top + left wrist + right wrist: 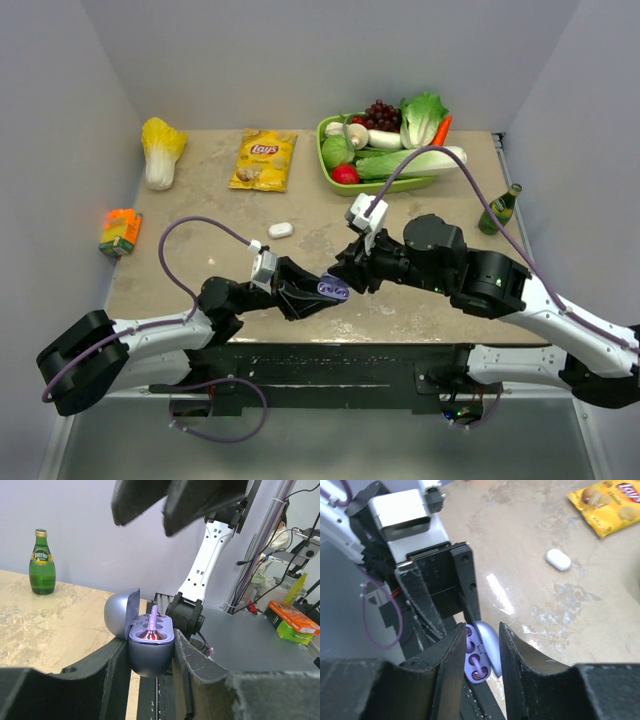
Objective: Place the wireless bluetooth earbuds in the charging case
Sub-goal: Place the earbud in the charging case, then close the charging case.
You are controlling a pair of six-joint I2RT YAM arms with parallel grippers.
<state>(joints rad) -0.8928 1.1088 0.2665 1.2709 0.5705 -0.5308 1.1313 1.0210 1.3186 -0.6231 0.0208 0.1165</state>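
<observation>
The left gripper needs to carry the charging case (332,290) outward and down next and release it, since the bare tabletop by the white oval case is outward of and below the left gripper.
A lilac charging case (332,290) is held off the table near the front edge, and my left gripper (322,293) is shut on its body. In the left wrist view the case (150,655) sits between my fingers with its lid (120,614) swung open to the left. Two lilac earbuds (152,627) rest in their sockets, stems pointing up. My right gripper (346,272) hovers right above the case, jaws apart and empty. The right wrist view looks down between those fingers onto the case (476,661) and the earbuds (479,666).
A small white oval case (281,230) lies mid-table. Farther back are a chips bag (264,160), a green tray (329,170) of vegetables and a cabbage (162,150). An orange carton (120,231) stands at the left edge, a green bottle (500,208) at the right.
</observation>
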